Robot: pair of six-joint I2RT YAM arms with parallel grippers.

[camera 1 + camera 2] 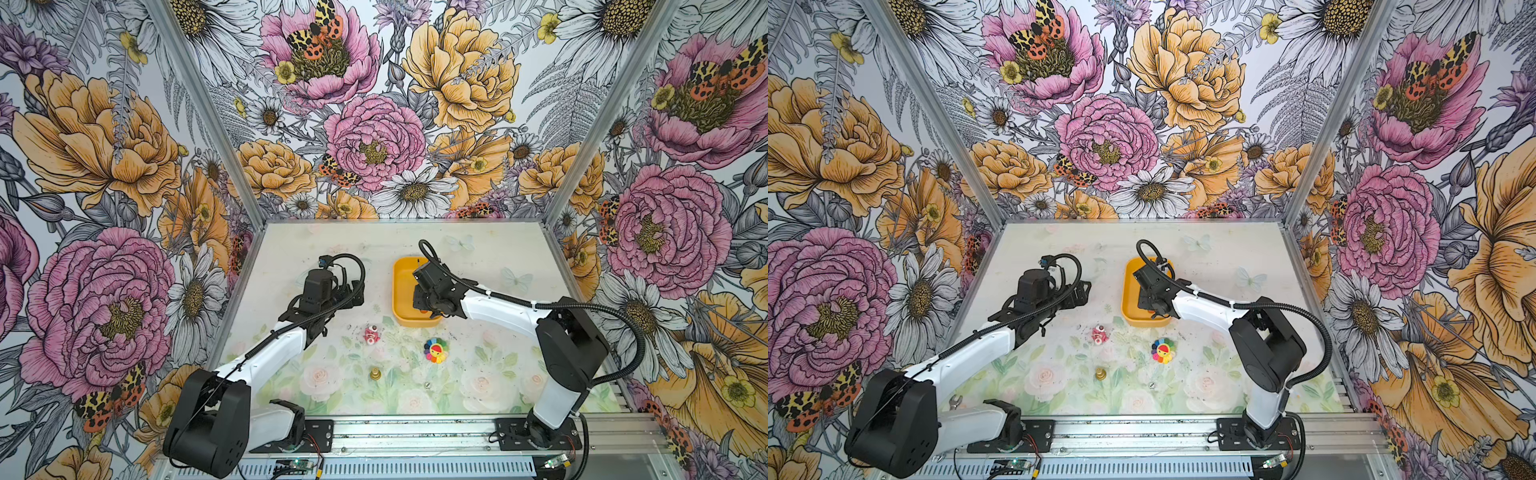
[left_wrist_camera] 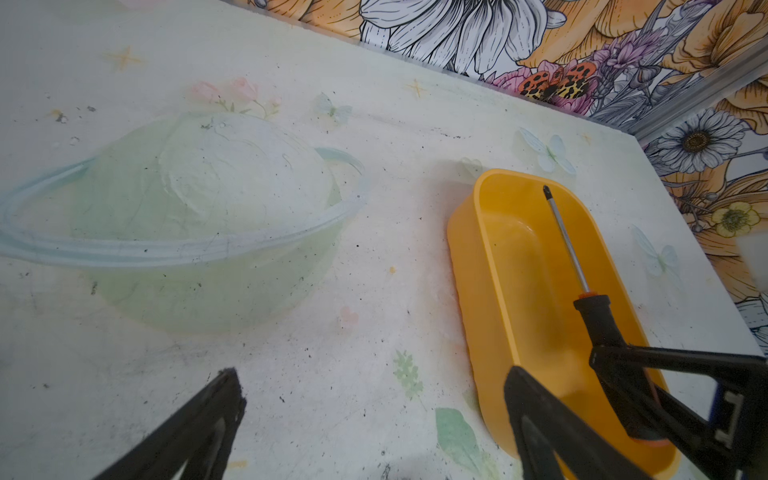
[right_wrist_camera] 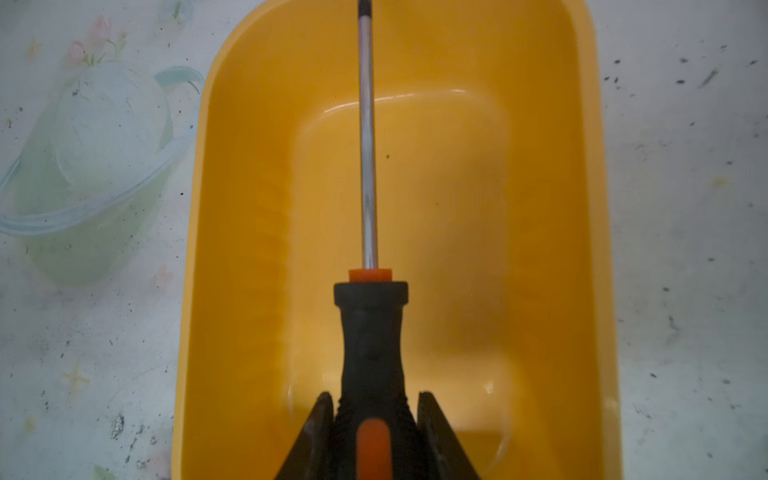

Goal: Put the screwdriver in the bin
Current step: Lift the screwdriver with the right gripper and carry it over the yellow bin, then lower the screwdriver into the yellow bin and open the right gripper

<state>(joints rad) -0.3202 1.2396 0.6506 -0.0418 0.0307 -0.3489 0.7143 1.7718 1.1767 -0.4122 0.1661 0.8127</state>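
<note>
The screwdriver's stem already points along the bin's long sides. So my right gripper should lower the screwdriver [image 3: 371,332] onto the bottom of the bin and let go of the screwdriver's handle.
The yellow-orange bin [image 1: 398,291] [image 1: 1128,293] stands at mid-table, long side running away from me. My right gripper [image 1: 420,302] [image 3: 374,400] is over its near half, shut on the black, orange-tipped handle of the screwdriver [image 3: 371,332] [image 2: 598,324]. The thin metal shaft [image 2: 567,243] points along the bin [image 3: 519,249] toward its far end. Whether the tool touches the floor of the bin [image 2: 469,266] I cannot tell. My left gripper [image 1: 358,292] [image 2: 372,374] hovers open over bare table to the left of the bin, with nothing between its fingers.
Nearer than the bin lie a small red-and-white toy [image 1: 371,334], a rainbow flower toy [image 1: 434,350], a brass piece [image 1: 375,374] and a tiny die [image 1: 427,385]. A silver wrench [image 1: 956,401] shows by the left arm's base. Flowered walls close in three sides.
</note>
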